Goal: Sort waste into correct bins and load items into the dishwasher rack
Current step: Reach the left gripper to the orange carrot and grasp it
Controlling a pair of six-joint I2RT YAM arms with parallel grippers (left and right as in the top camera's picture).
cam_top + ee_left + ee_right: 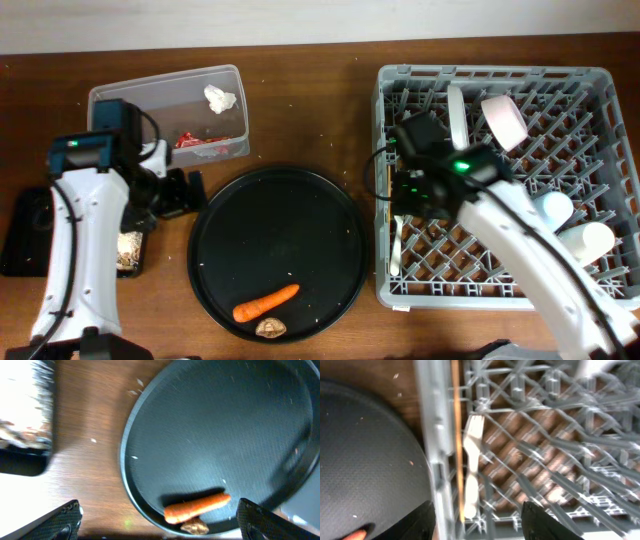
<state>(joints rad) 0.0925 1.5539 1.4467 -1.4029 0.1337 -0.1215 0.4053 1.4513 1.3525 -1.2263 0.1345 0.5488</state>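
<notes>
My left gripper goes back and down over the round black tray's rim next and turns across the orange carrot (265,302), since the carrot lies slantwise.
The orange carrot (265,302) and the small brown lump (270,326) lie at the front of the round black tray; both show in the left wrist view, carrot (197,506) and lump (195,526). My left gripper (185,193) is open and empty between the clear tub (165,110) and the tray's left rim. My right gripper (400,195) is open and empty over the left edge of the grey rack (490,75). Below it lie the white fork (472,460) and the chopstick (456,435). The rack holds a plate (456,112), pink bowl (503,120), blue cup (553,208) and cream cup (590,240).
The clear tub holds white tissue (220,98) and a red wrapper (195,140). The shallow black tray (25,235) at the far left holds beige scraps (127,250). The round black tray (280,240) sits between tub and rack.
</notes>
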